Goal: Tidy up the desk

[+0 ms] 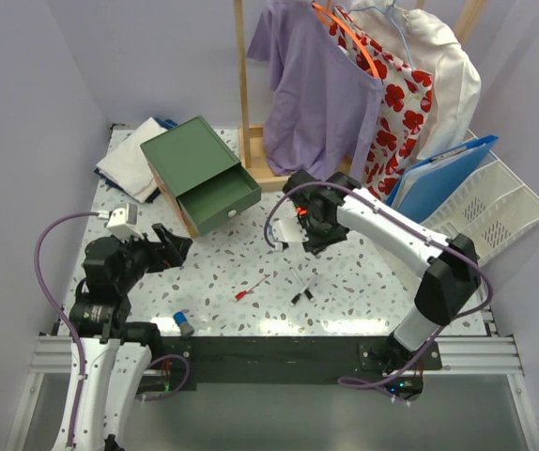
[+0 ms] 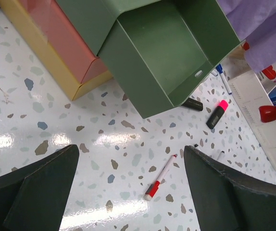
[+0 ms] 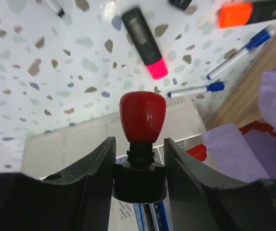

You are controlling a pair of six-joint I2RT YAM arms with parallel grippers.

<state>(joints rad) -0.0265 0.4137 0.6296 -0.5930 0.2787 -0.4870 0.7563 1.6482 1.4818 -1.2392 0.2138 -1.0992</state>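
Next, my right gripper swings over the green box's open drawer (image 1: 215,197) and releases the red-handled stamp inside, as that drawer lies to the gripper's left in the top view.
The desk (image 1: 363,282) is a white speckled tabletop. My left gripper (image 1: 174,246) is open and empty, low over the desk in front of the green drawer box (image 1: 199,174). In the left wrist view (image 2: 130,149) a red-capped white marker (image 2: 159,178) lies between its fingers, on the desk. My right gripper (image 1: 302,225) is shut on a stamp with a red handle (image 3: 142,115) and a black base. It holds the stamp above the desk. The stamp's base is between the gripper's fingers.
The green box's drawer (image 2: 167,62) stands open and empty, above a pink and a yellow drawer (image 2: 56,53). A pink highlighter (image 3: 145,43), an orange highlighter (image 3: 244,13), blue pens (image 3: 195,90) and black markers (image 1: 302,287) lie loose. A clothes rack (image 1: 326,85), a file tray (image 1: 495,207) and folded cloth (image 1: 133,155) stand behind.
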